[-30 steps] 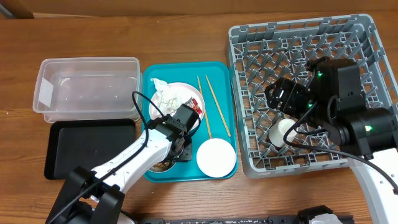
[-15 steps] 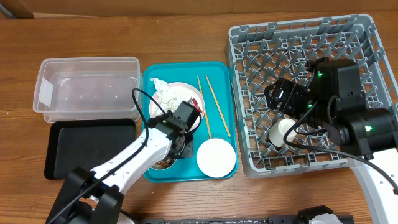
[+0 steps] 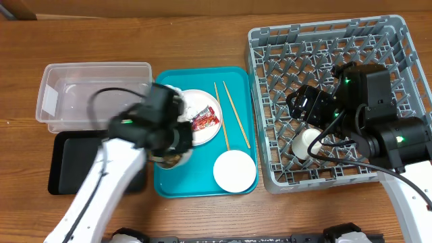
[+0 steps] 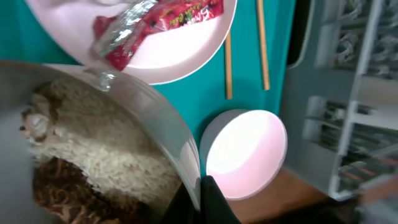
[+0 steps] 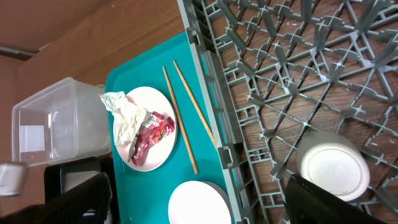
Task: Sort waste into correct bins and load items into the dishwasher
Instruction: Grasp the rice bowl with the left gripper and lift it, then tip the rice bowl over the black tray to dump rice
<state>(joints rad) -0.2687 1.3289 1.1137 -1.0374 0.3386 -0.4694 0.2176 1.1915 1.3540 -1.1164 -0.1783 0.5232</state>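
Rice fills the held bowl, so my left gripper should empty it into the black tray, return, lower to teal space beside the other bowl below and release.
My left gripper [image 4: 202, 190] is shut on the rim of a white bowl [image 4: 155, 118] holding white rice [image 4: 106, 155] and brown scraps, over the teal tray [image 3: 202, 185]. In the overhead view the left arm is blurred above this bowl [image 3: 174, 160]. The red-and-white wrapper [image 3: 206, 120] lies on the round white plate [image 3: 202, 135]; the crumpled tissue [image 5: 124, 112] lies beside it. Two chopsticks [image 3: 229, 115] lie right of the plate. An upright white bowl [image 3: 234, 170] sits at the tray's front. My right gripper [image 5: 198, 186] is open and empty above the grey rack [image 3: 398, 40], near a small white cup [image 3: 309, 143].
The clear tub [image 3: 94, 94] stands left of the teal tray, with the black tray [image 3: 74, 162] in front of it. The left arm reaches across the black tray's right end. The rack fills the right side of the table.
My left arm has risen and is blurred with motion, lifting the rice bowl up off the tray. The right arm has not moved.
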